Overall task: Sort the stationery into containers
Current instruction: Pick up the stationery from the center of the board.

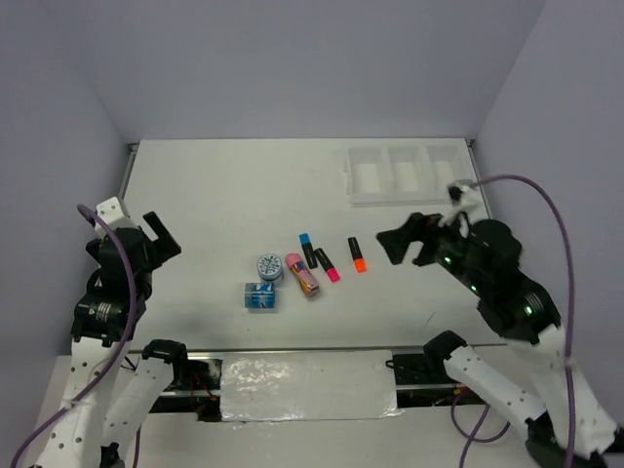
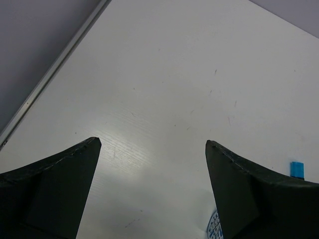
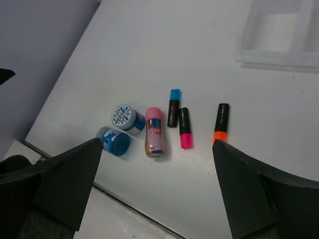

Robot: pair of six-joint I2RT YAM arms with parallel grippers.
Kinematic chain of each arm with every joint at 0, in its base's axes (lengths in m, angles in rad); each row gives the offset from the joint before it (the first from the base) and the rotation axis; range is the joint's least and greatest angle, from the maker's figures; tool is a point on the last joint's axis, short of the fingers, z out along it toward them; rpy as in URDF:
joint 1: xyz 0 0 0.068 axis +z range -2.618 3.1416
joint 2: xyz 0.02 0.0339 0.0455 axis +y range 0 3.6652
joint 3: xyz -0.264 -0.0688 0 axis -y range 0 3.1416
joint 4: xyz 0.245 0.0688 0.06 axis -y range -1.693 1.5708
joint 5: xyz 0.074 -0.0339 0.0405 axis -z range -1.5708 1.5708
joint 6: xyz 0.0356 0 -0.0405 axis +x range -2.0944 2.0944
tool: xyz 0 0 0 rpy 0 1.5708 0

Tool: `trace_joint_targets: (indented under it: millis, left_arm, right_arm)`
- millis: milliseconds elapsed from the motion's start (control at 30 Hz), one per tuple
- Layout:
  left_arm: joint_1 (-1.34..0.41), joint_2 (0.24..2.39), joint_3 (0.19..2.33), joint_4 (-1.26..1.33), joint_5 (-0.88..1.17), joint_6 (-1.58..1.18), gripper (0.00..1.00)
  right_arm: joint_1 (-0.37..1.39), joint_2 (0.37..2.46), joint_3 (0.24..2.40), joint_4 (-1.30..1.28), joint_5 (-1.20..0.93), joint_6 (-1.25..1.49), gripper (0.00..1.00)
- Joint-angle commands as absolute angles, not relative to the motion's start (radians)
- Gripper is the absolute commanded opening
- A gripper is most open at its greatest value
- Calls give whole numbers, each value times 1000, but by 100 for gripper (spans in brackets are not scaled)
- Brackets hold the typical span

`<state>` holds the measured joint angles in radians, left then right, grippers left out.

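I should next move my right gripper left in the top view past the highlighters, then down over the upright blue cylinder, as its round top faces up.
The items lie in a cluster at the table's near middle: an upright blue-and-white tub point(image 1: 269, 266) point(image 3: 124, 118), a second tub point(image 1: 260, 296) point(image 3: 113, 141) on its side, a pink-capped bottle point(image 1: 303, 274) point(image 3: 154, 132), and black highlighters capped blue point(image 1: 307, 249) point(image 3: 174, 107), pink point(image 1: 328, 264) point(image 3: 184, 128) and orange point(image 1: 358, 254) point(image 3: 221, 122). The white three-compartment tray point(image 1: 405, 200) point(image 3: 271, 62) sits at the far right with nothing in it. My right gripper point(image 1: 405, 239) point(image 3: 157, 143) hangs open above the table, right of the orange highlighter. My left gripper point(image 1: 161, 237) point(image 2: 152, 141) is open over bare table at the left.
A metal strip point(image 1: 129, 171) edges the table's left side, with grey walls around. A taped panel point(image 1: 307, 385) lies between the arm bases at the near edge. In the left wrist view a blue cap point(image 2: 297, 169) and a tub's edge point(image 2: 214, 226) peek past the right finger.
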<state>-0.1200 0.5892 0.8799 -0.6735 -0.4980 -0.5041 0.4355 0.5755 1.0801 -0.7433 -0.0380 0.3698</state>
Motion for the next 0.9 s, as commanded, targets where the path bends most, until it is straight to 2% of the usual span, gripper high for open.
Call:
trace_joint_targets:
  millis: [0,67,167,300,467,700,867]
  left_arm:
    - [-109,601,908,-646,-529,-512,99]
    - [-104,601,908,-650,-543,-518,99]
    - [-101,604,911,-670,-583,-534,99]
    - [-101,606,914,-678,-588,-541,99]
    - [-101,601,911,-670,-572,-537,99]
    - [-103,607,910,-666,-555,-531,99]
    - [-103,614,910,-660,-542,-525,99]
  right_arm:
    - [710,790,1042,-565,-13,457,100]
    - [849,973,1112,-578,182,477,100]
    - [1024,1228,1225,-577,303,531,100]
    - [1103,1498,1424,-603,437,587,100]
    - [1120,1806,1632,-690,494,609,100]
    - [1114,1999,1793,-775,531,618,100]
    - [1097,1991,1720,-698,473,623,100]
